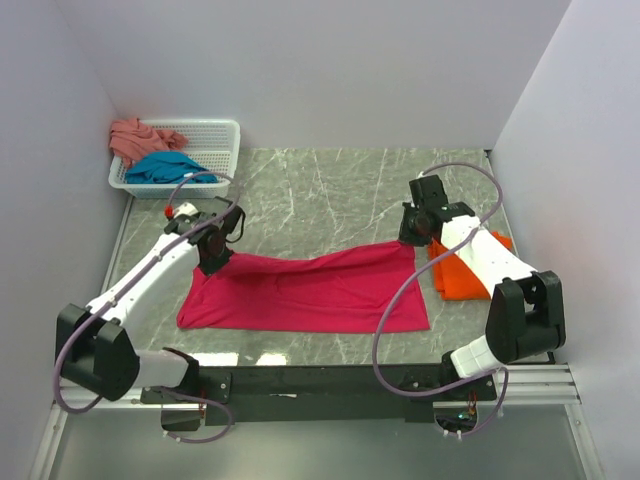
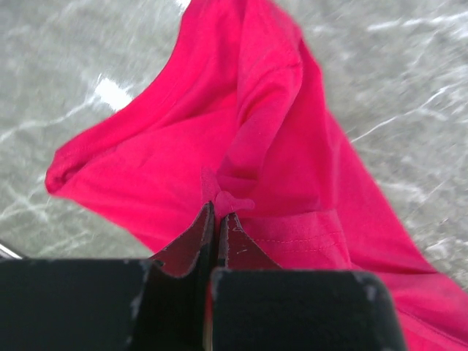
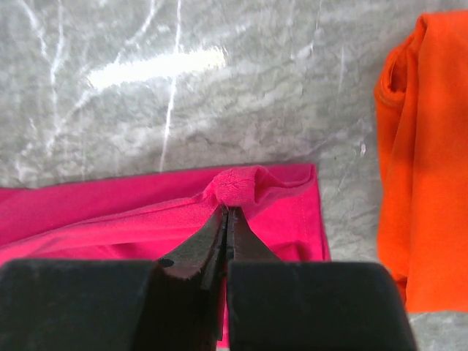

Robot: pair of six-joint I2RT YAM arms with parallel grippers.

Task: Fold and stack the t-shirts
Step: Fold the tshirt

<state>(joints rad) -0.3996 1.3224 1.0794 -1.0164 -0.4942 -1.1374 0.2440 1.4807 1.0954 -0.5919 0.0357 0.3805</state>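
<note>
The shirt's near edge (image 1: 209, 319) (image 2: 124, 212) lies flat below and further back. My left gripper will next bring the shirt's pinched corner back, lower it over that edge and let it go.
A magenta-red t-shirt (image 1: 310, 292) lies stretched across the table's middle. My left gripper (image 1: 214, 262) is shut on its upper left corner, and a pinch of red cloth (image 2: 230, 201) pokes out past the closed tips of the left gripper (image 2: 219, 212). My right gripper (image 1: 412, 236) is shut on the shirt's upper right corner; a bunched fold of that t-shirt (image 3: 238, 186) sits at the tips of the right gripper (image 3: 225, 212). A folded bright orange t-shirt (image 1: 462, 272) lies right of it, partly under the right arm. Teal (image 1: 165, 167) and salmon-pink (image 1: 138, 137) t-shirts lie crumpled in the basket.
A white mesh basket (image 1: 222, 135) stands at the back left corner by the wall. White walls close the table on the left, back and right. A black rail (image 1: 330, 380) with the arm bases runs along the near edge.
</note>
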